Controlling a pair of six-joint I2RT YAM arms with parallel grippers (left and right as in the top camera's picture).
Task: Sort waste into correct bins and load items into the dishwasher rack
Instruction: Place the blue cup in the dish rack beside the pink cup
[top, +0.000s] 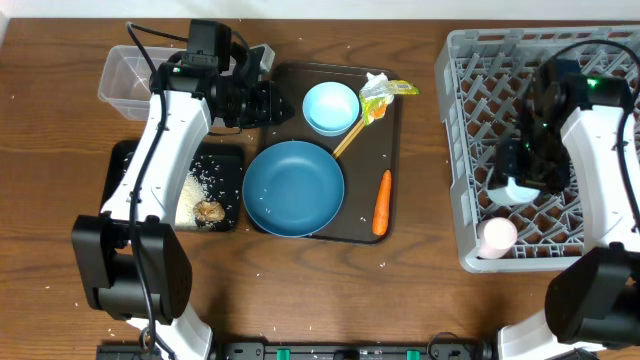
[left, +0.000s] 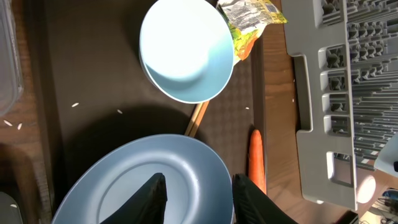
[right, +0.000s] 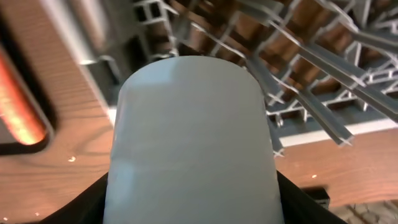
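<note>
I will next lower the light-blue cup into the rack's slots beside the pink cup (top: 497, 236) with my right gripper and let go, since they lie below it.
My left gripper (top: 262, 100) (left: 199, 199) hangs open over the upper left of the brown serving tray (top: 392, 150), nothing held. The large dark-blue bowl (top: 293, 188) (left: 143, 180) lies below it on the tray. Also there are the small light-blue bowl (top: 331, 107) (left: 186, 50), chopsticks (top: 347, 140) (left: 198, 118), the yellow-green wrapper (top: 385, 95) (left: 252, 15) and the carrot (top: 381, 202) (left: 257, 158). My right gripper (top: 520, 180) (right: 193, 205) is shut on the light-blue cup (top: 512, 192) (right: 193, 143) over the grey rack (top: 470, 120) (right: 298, 56). The pink cup (top: 497, 236) sits in the rack's front left corner.
The clear tub (top: 125, 82) stands at the far left. In front of it the black tray (top: 130, 160) holds white rice (top: 205, 175) and a brown lump (top: 209, 211). Loose grains dot the wood around the trays.
</note>
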